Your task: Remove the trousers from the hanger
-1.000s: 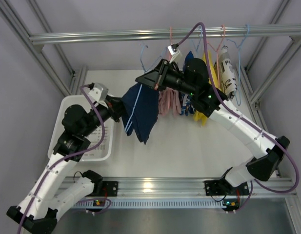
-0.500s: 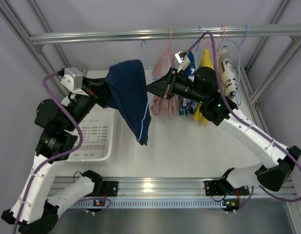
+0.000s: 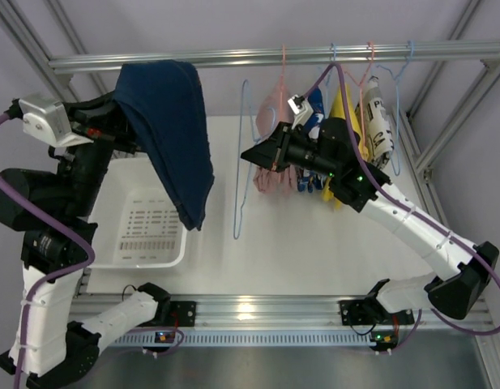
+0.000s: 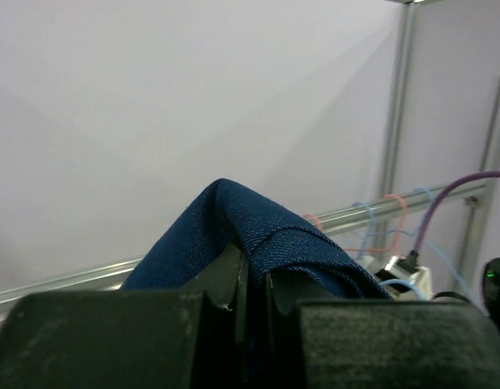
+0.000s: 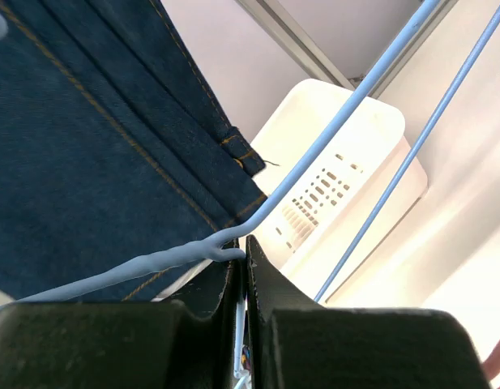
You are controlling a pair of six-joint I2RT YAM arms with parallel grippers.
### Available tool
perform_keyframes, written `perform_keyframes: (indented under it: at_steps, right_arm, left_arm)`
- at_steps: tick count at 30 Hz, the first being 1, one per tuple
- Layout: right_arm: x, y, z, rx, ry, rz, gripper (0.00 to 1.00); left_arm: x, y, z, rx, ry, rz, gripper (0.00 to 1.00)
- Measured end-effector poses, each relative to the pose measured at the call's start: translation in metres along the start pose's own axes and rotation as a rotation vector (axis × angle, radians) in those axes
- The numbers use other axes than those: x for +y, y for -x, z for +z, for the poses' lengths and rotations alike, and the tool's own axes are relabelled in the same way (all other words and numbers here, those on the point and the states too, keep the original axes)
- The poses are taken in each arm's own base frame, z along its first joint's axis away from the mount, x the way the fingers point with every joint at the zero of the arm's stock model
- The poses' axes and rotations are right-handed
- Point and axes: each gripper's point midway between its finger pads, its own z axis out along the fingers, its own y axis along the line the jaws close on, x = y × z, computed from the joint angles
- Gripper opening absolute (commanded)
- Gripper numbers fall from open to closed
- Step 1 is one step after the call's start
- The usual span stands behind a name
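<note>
My left gripper turns away from the hanger [image 3: 243, 162] next and lowers the trousers into the white basket [image 3: 144, 235], with its fingers tilting down.
The dark navy trousers [image 3: 170, 130] hang from my left gripper [image 3: 120, 134], which is shut on their fold and holds them high above the white basket [image 3: 144, 235]. In the left wrist view the navy cloth [image 4: 258, 235] is pinched between the jaws. The trousers are off the light blue hanger [image 3: 243, 162], which is bare. My right gripper [image 3: 251, 156] is shut on that hanger's wire [image 5: 314, 154]. A pale pink garment [image 3: 272, 146] hangs on a pink hanger on the rail [image 3: 274, 57].
Further right on the rail hang a blue patterned garment [image 3: 314, 121], a yellow garment [image 3: 347, 113] and a white printed item [image 3: 378, 121]. The basket sits at the table's left; frame posts stand at both sides.
My left arm has lifted the navy trousers up and to the left, clear of the blue hanger. My right gripper stayed on the hanger, which now hangs bare.
</note>
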Motion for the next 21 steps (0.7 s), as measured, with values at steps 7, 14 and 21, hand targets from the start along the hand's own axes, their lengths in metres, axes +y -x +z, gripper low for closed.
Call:
perform_keyframes:
  at_steps: [7,14,21]
  right_arm:
    - [0.003,0.001,-0.003,-0.004,0.006,-0.003,0.00]
    - [0.007,0.004,-0.007,-0.012,0.016,-0.016,0.00]
    - [0.008,0.004,-0.007,-0.011,0.018,-0.016,0.00]
  left_arm:
    - [0.041,-0.017,-0.036,0.067,0.170,0.257,0.00]
    - [0.095,-0.090,-0.101,0.296,0.368,0.589,0.00]
    - [0.132,-0.122,-0.140,0.472,0.514,0.788,0.00]
